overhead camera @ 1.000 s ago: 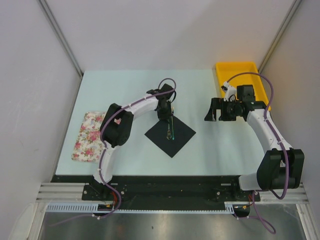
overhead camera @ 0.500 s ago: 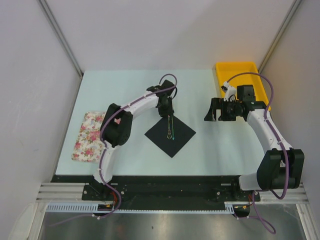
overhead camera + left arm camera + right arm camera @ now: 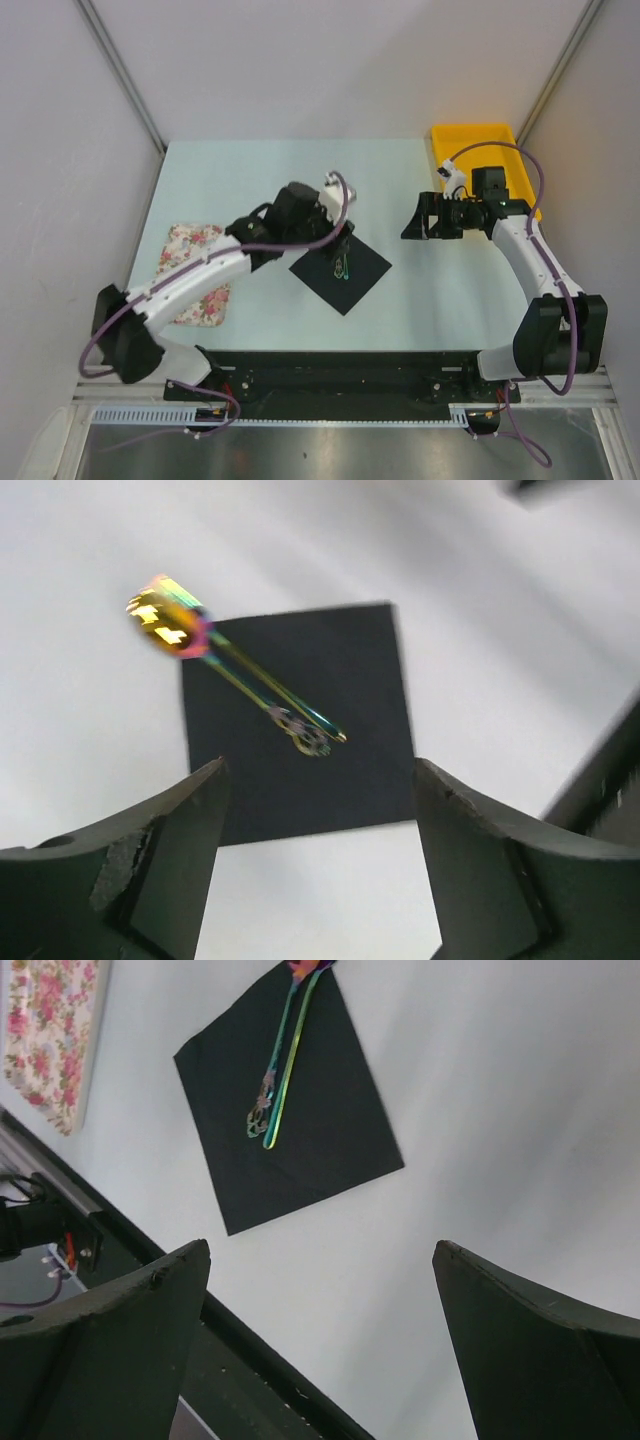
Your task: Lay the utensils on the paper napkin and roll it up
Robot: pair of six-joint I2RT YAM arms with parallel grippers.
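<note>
The utensils already rest on the napkin (image 3: 345,285) and its near corner is bare, so my left gripper next moves back and down to close on it.
The black paper napkin (image 3: 345,285) lies as a diamond on the table between the arms. The utensils (image 3: 343,262), thin with dark green handles and shiny gold ends, rest side by side on it, their wide ends reaching past its far corner. In the left wrist view the utensils (image 3: 262,690) lie across the napkin (image 3: 340,670). My left gripper (image 3: 338,238) hovers open at the napkin's upper-left edge, holding nothing. My right gripper (image 3: 412,220) hangs open to the right of the napkin, apart from it. The right wrist view shows the napkin (image 3: 320,1130) and the utensils (image 3: 283,1070).
A pink floral mat (image 3: 190,275) lies at the table's left edge, partly under my left arm. A yellow bin (image 3: 475,135) stands at the back right, behind my right arm. The table's black front rail (image 3: 150,1250) runs near the napkin.
My left gripper has opened, let go of the utensils and risen well above the napkin. The utensils now lie on the napkin. The left arm's elbow has swung out left. The right arm has barely moved.
</note>
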